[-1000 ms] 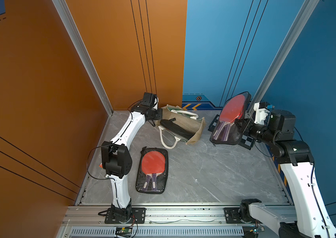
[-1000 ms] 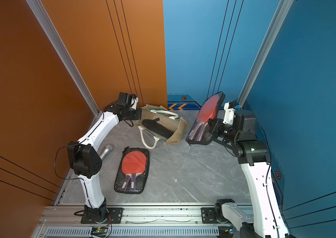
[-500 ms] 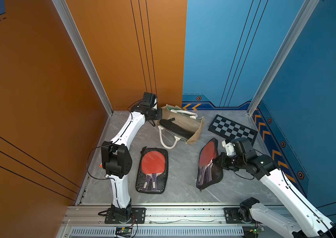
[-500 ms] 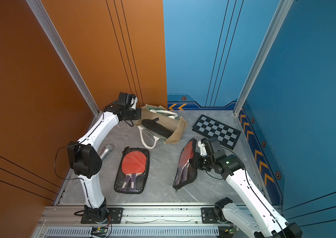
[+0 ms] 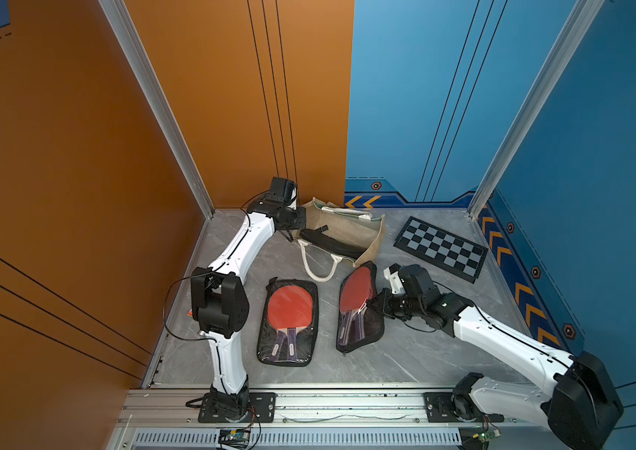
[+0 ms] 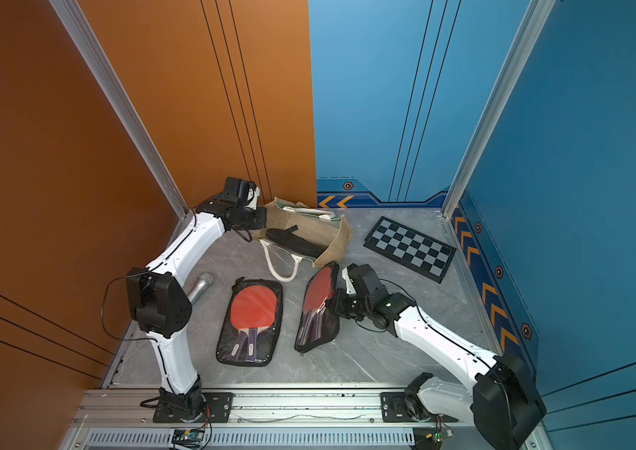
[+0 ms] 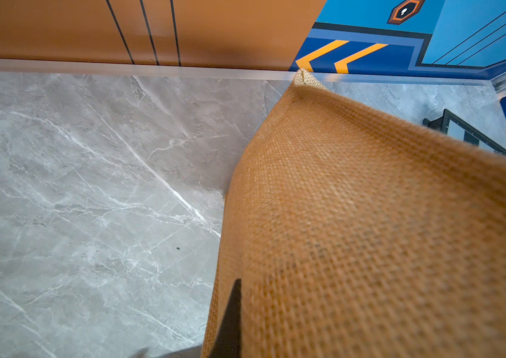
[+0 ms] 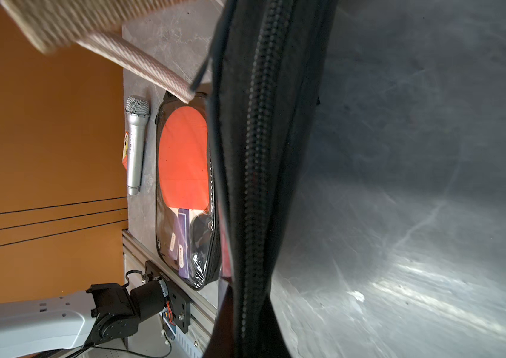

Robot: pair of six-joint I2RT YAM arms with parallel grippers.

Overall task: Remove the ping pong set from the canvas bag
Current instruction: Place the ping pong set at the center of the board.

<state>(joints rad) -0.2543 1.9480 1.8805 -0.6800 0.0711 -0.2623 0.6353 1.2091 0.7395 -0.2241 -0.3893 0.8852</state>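
Note:
The case tilts on edge, so next I need to move my right gripper down and draw back to release the set on the bare tabletop beside the flat one.
The canvas bag [image 5: 351,230] [image 6: 316,230] lies on its side at the back, mouth toward the front, a black zip case [image 5: 328,243] [image 6: 295,241] in its mouth. My left gripper [image 5: 300,220] [image 6: 265,220] is shut on the bag's burlap edge [image 7: 369,232]; one dark finger [image 7: 231,316] shows against the cloth. My right gripper [image 5: 371,306] [image 6: 333,302] [image 8: 251,325] is shut on a ping pong set [image 5: 357,307] [image 6: 316,311] [image 8: 254,155], a black case with red paddles, tilted on edge low at the tabletop. Another ping pong set [image 5: 289,321] [image 6: 250,321] [image 8: 183,173] lies flat to its left.
A black-and-grey checkerboard [image 5: 441,249] [image 6: 410,249] lies flat at the back right. A silver microphone [image 6: 200,286] [image 8: 135,145] rests by the left arm's elbow. The bag's white rope handle [image 5: 318,265] loops onto the table between the bag and the flat set.
My right arm has swung the held ping pong set from high at the back right down and forward to the tabletop beside the flat set, uncovering the checkerboard. The left arm has not moved.

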